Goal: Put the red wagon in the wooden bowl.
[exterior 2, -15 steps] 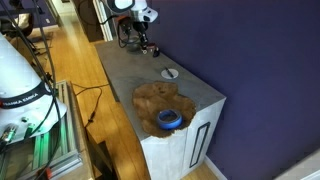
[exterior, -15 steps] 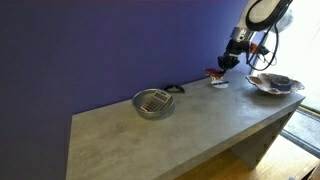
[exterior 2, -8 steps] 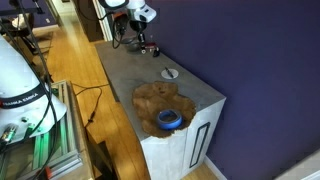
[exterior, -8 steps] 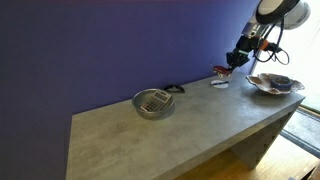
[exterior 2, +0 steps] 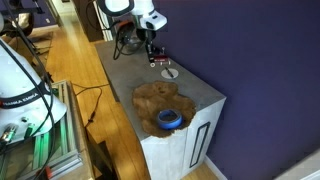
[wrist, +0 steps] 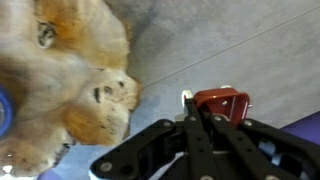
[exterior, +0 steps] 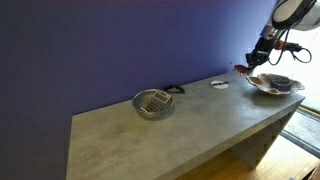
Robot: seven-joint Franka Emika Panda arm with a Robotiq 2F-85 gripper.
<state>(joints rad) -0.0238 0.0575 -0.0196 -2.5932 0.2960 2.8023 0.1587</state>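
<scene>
My gripper will move the wagon (exterior 2: 157, 62) over the bare wood (exterior 2: 158, 99) beside the blue ring, below and to the gripper's left in the wrist view, then lower it and let it go.
My gripper (exterior: 249, 64) is shut on the red wagon (exterior: 243, 69) and holds it in the air, just short of the wooden bowl (exterior: 262, 86). In another exterior view the gripper (exterior 2: 155, 57) carries the wagon (exterior 2: 157, 62) above the table, near the small white flat item (exterior 2: 170, 72), with the wavy-rimmed bowl (exterior 2: 142, 96) further along. In the wrist view the wagon (wrist: 222, 100) sits between the shut fingers (wrist: 195, 118), and the bowl (wrist: 118, 92) fills the left side.
A round grey metal bowl (exterior: 153, 103) stands mid-table with a small black item (exterior: 174, 89) behind it. The white flat item (exterior: 219, 83) lies between them and the wooden bowl. A blue ring-shaped object (exterior 2: 170, 119) lies inside the wooden bowl. The table ends just beyond the bowl.
The gripper has lifted the red wagon off the table and carried it past the white item toward the wooden bowl.
</scene>
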